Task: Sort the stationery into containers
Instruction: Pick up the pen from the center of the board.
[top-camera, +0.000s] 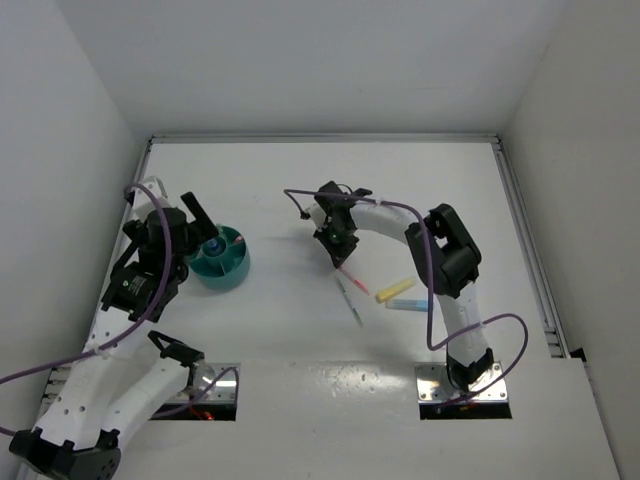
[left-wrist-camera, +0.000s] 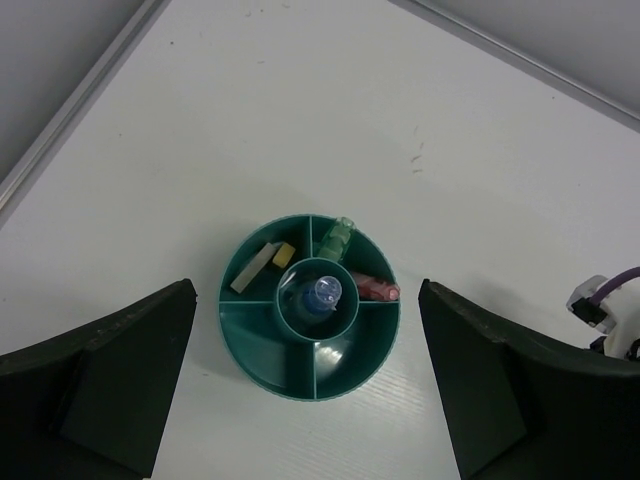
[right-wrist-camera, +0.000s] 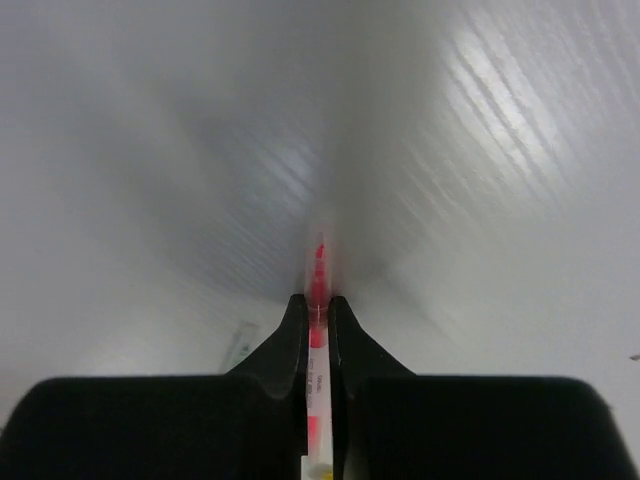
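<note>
The right gripper lifts its pen to the left in the top view next and releases it into the organiser's near rail-side compartment (top-camera: 206, 267), since that's empty.
The round teal organiser (top-camera: 238, 266) stands at the left. In the left wrist view its front wall (left-wrist-camera: 300, 385) is below me. It holds a blue-capped bottle (left-wrist-camera: 323, 293) in the centre, a beige eraser (left-wrist-camera: 250, 268), a yellow bit (left-wrist-camera: 283, 256), a mint marker (left-wrist-camera: 338, 237) and a pink marker (left-wrist-camera: 375, 288). My left gripper (left-wrist-camera: 310, 410) is open above it, fingers either side. My right gripper (right-wrist-camera: 318, 308) is shut on a thin red-tipped pen (right-wrist-camera: 318, 270), low over the table at mid-table (top-camera: 336, 245).
A second thin pen (top-camera: 351, 301), a yellow marker (top-camera: 395, 291) and a blue marker (top-camera: 410, 304) lie on the table right of centre. White walls close the table at the back and sides. A metal rail (left-wrist-camera: 70, 110) runs along the left edge.
</note>
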